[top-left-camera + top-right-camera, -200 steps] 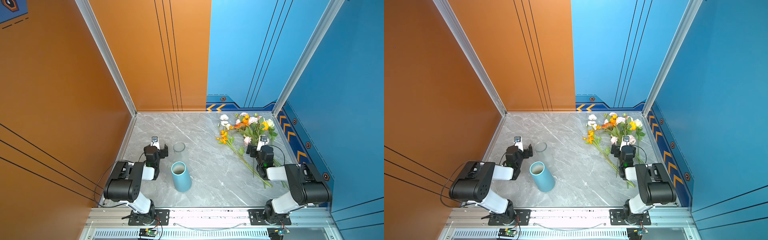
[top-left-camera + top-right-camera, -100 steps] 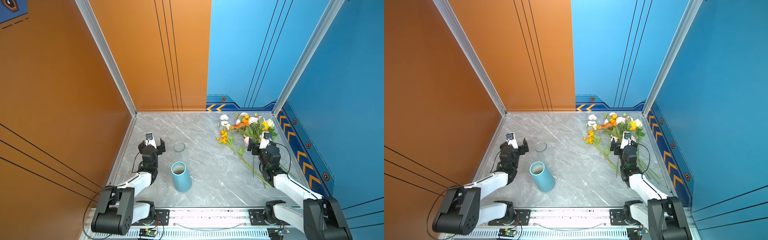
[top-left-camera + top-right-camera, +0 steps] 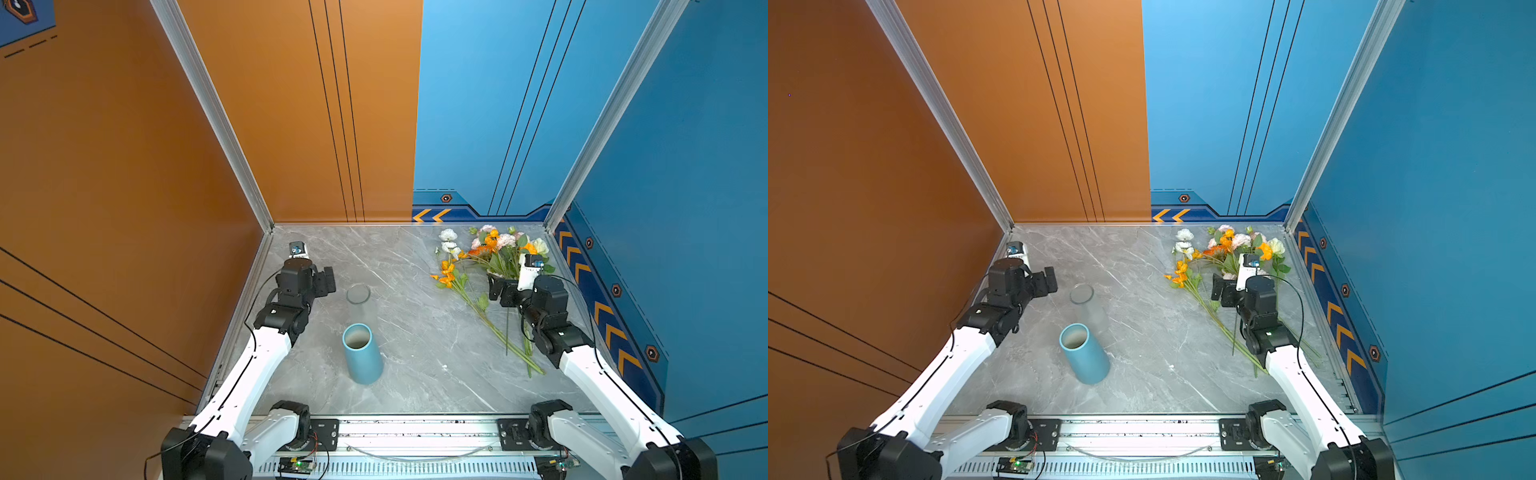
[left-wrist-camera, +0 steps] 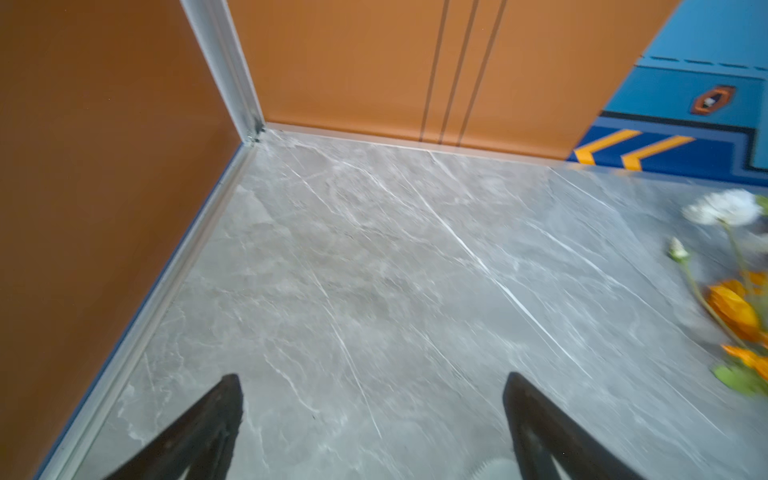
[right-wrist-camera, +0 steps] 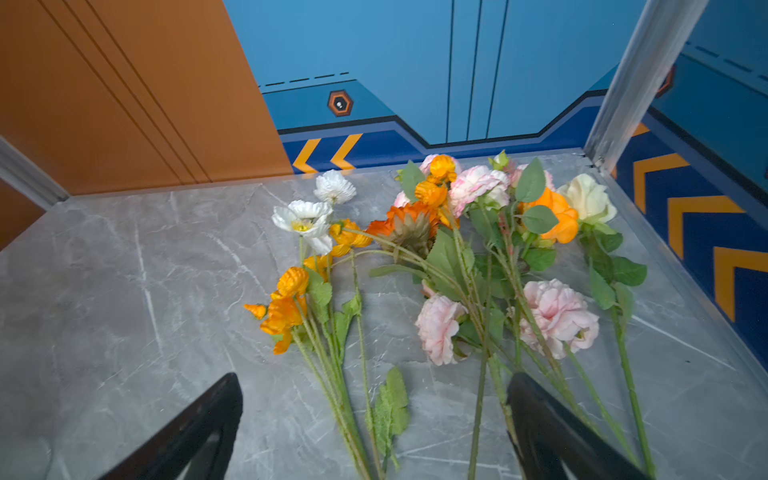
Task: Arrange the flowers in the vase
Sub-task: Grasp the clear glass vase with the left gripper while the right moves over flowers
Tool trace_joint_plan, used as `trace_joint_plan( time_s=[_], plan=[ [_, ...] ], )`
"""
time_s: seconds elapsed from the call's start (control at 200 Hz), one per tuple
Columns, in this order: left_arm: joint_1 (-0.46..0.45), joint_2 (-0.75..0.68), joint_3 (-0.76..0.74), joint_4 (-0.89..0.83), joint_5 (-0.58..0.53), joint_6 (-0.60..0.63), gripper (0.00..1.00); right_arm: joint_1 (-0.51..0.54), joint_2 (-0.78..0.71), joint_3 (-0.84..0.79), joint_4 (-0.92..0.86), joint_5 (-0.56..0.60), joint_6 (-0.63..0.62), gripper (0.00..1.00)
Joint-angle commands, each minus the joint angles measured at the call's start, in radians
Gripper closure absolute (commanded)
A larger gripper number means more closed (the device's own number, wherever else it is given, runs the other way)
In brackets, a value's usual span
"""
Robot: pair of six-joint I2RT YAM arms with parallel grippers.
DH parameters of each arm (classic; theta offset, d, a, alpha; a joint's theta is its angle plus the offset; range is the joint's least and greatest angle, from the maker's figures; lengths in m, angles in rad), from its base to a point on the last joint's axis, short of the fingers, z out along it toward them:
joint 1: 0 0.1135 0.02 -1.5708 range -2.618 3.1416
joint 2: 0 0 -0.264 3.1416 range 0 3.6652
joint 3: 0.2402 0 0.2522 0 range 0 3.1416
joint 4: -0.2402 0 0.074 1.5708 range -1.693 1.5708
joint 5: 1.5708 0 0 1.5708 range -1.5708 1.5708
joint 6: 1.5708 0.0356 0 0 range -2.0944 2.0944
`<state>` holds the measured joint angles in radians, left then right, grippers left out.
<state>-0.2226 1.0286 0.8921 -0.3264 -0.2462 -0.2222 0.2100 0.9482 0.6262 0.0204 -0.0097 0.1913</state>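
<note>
The left gripper next tilts down and swings over to close around the clear glass vase below its rim (image 3: pixel 359 304) (image 4: pixel 496 470), since its open fingers point past it at bare table.
The flowers (image 3: pixel 492 257) lie in a loose heap at the back right of the grey marble table (image 3: pixel 415 324), with orange, white, pink and cream blooms toward the back wall and stems toward the front. In both top views a blue cylinder vase (image 3: pixel 360 353) stands left of centre, and a clear glass vase (image 3: pixel 358 294) stands just behind it. My right gripper (image 3: pixel 496 289) hovers open above the stems (image 5: pixel 345 399), touching none. My left gripper (image 3: pixel 328 279) is open and empty, left of the glass vase. The left wrist view shows bare table between the jaws and a few flowers (image 4: pixel 731 307) at the frame's edge.
Orange walls (image 3: pixel 166 166) close the left and back left, and blue walls (image 3: pixel 685 208) the right and back right. An aluminium rail (image 3: pixel 415 428) with both arm bases runs along the front edge. The flowers (image 3: pixel 1229 253) lie close to the right wall.
Both arms have lifted their grippers higher above the table. The right gripper rose away from the flowers. Both grippers stayed open.
</note>
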Motion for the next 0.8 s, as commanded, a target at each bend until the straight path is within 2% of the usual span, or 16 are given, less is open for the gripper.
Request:
trace_joint_plan(
  time_s=[0.0, 0.09, 0.175, 0.35, 0.481, 0.571, 0.651, 0.796],
  plan=[
    [-0.056, -0.047, 0.079, -0.228, 0.118, -0.040, 0.02, 0.049, -0.020, 0.038, -0.125, -0.073, 0.036, 0.00],
    [-0.087, -0.037, 0.163, -0.337, 0.189, -0.060, 0.02, 0.102, -0.025, 0.055, -0.133, -0.131, 0.046, 0.00],
    [-0.128, -0.014, 0.234, -0.432, 0.235, -0.063, 0.02, 0.168, -0.020, 0.081, -0.154, -0.139, 0.051, 0.00],
    [-0.225, 0.071, 0.337, -0.566, 0.214, -0.067, 0.02, 0.300, -0.007, 0.094, -0.130, -0.145, 0.060, 0.00],
    [-0.259, 0.148, 0.393, -0.618, 0.216, -0.080, 0.02, 0.388, 0.040, 0.112, -0.110, -0.159, 0.028, 0.00],
    [-0.289, 0.208, 0.448, -0.694, 0.156, -0.082, 0.02, 0.443, 0.064, 0.132, -0.119, -0.135, 0.009, 0.00],
    [-0.312, 0.246, 0.471, -0.735, 0.093, -0.079, 0.02, 0.472, 0.073, 0.126, -0.096, -0.121, 0.007, 0.00],
    [-0.326, 0.300, 0.476, -0.731, 0.082, -0.078, 0.02, 0.485, 0.096, 0.119, -0.074, -0.122, 0.013, 0.00]
  ],
)
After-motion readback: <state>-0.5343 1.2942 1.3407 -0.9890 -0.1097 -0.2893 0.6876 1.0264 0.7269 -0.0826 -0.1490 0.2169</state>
